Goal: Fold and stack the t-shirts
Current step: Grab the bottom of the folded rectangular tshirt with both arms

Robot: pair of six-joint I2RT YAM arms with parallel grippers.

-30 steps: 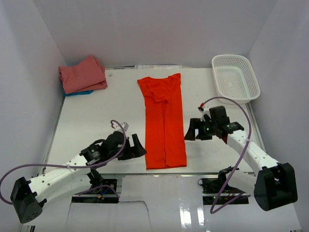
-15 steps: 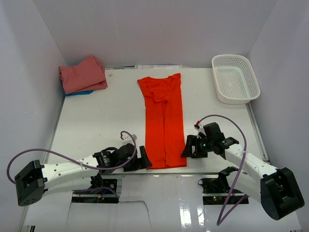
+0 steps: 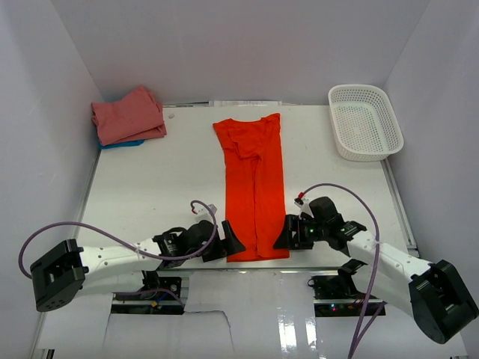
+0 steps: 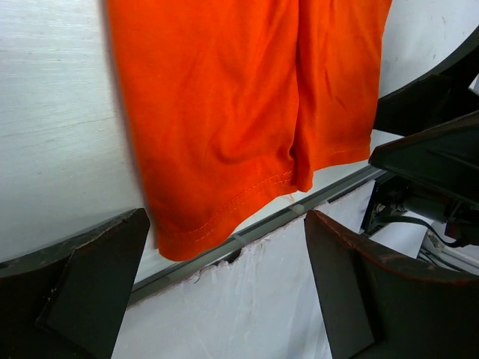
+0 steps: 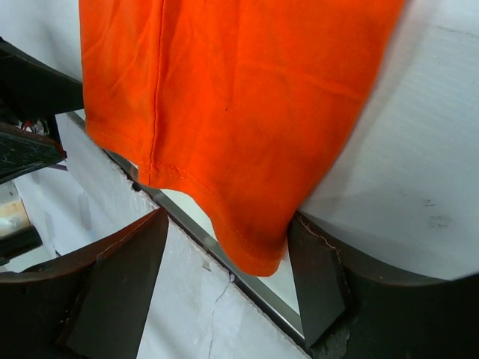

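I will next move my left gripper down and back toward the table's near edge, around the t-shirt's hem corner (image 3: 230,259) (image 4: 174,248) beside it, as that corner is still below the open fingers.
The bright orange-red t-shirt (image 3: 254,183) lies folded into a long strip down the middle of the table, hem at the near edge. My left gripper (image 3: 230,245) is open above the hem's left corner; in the left wrist view the hem (image 4: 224,217) lies below the fingers (image 4: 82,292). My right gripper (image 3: 281,238) is open at the hem's right corner; the corner (image 5: 254,247) sits between its fingers (image 5: 314,277). The salmon-pink t-shirt (image 3: 129,114) lies folded at the far left on top of the blue one (image 3: 120,143).
A white mesh basket (image 3: 364,121) stands at the far right corner. The table's near metal edge (image 4: 299,209) runs just under the hem, with white boards below it. White walls close in the table on three sides.
Both arms have moved toward the table's near edge and inward, from beside the shirt's middle to the two corners of its hem. The shirt has not moved.
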